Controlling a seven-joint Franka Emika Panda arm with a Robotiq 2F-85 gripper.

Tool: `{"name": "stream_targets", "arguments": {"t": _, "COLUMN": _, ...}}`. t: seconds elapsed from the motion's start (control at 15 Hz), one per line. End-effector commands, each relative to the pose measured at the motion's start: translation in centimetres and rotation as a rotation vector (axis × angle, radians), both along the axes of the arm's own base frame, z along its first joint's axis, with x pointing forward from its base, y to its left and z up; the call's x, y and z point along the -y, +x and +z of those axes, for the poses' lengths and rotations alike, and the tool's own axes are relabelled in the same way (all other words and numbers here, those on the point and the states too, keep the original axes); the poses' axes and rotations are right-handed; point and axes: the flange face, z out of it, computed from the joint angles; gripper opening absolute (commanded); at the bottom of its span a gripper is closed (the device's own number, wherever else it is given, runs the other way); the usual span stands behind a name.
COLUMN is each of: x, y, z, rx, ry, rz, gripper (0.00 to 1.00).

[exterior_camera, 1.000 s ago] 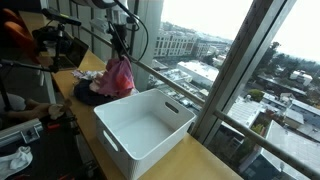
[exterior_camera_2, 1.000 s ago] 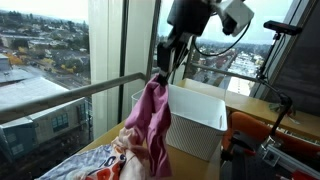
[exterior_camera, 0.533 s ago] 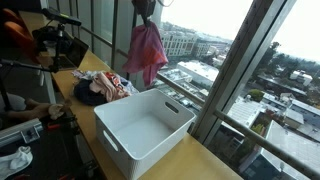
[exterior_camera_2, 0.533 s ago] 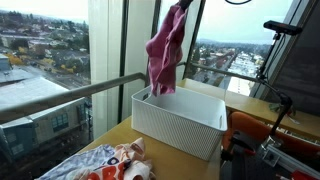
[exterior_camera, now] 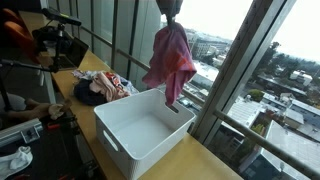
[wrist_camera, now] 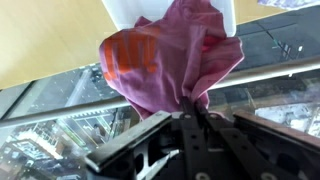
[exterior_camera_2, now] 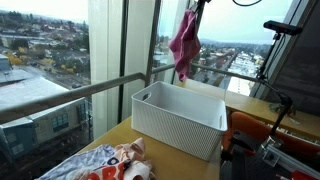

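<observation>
I should next lower my gripper to over the white basket's open inside, because the pink garment still hangs high above the basket's far rim.
A pink garment with an orange print hangs high in the air, pinched at its top by my gripper, which is shut on it. In both exterior views the garment dangles above the far rim of a white slotted plastic basket that stands on the wooden table. The wrist view looks down past my closed fingers onto the bunched pink garment, with a corner of the white basket beyond it. The basket holds nothing that I can see.
A heap of mixed clothes lies on the table beside the basket, also seen as a pile of clothes in an exterior view. A window wall with a rail runs close behind. Camera gear on stands and a person's hand are at the table's end.
The gripper has lifted the pink garment from the clothes pile, raised it high and carried it sideways to above the basket.
</observation>
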Motion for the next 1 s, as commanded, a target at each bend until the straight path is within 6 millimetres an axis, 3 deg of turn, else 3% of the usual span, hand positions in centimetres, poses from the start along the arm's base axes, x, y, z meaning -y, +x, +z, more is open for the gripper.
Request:
{"name": "stream_targets", "arguments": {"t": 0.0, "x": 0.4, "y": 1.2, "z": -8.2, "rx": -0.079, "ry": 0.021, "rz": -0.007, "gripper": 0.01}}
{"name": "stream_targets", "arguments": {"t": 0.13, "x": 0.3, "y": 1.6, "z": -12.8, "rx": -0.148, "ry": 0.021, "rz": 0.0, "gripper": 0.01}}
{"name": "stream_targets", "arguments": {"t": 0.2, "x": 0.2, "y": 1.7, "z": -14.9, "rx": -0.182, "ry": 0.012, "rz": -0.005, "gripper": 0.3}}
{"name": "stream_targets", "arguments": {"t": 0.27, "x": 0.0, "y": 1.8, "z": -16.5, "rx": -0.216, "ry": 0.013, "rz": -0.006, "gripper": 0.31}}
{"name": "stream_targets", "arguments": {"t": 0.4, "x": -0.9, "y": 1.3, "z": -18.4, "rx": -0.25, "ry": 0.017, "rz": -0.002, "gripper": 0.44}}
{"name": "stream_targets", "arguments": {"t": 0.47, "x": -2.3, "y": 0.7, "z": -18.7, "rx": -0.251, "ry": 0.021, "rz": 0.016, "gripper": 0.53}}
{"name": "stream_targets", "arguments": {"t": 0.73, "x": -12.7, "y": -1.2, "z": -21.3, "rx": -0.214, "ry": 0.031, "rz": 0.198, "gripper": 0.8}}
{"name": "stream_targets", "arguments": {"t": 0.93, "x": -21.9, "y": -1.4, "z": -25.0, "rx": -0.213, "ry": 0.088, "rz": 0.341, "gripper": 0.99}}
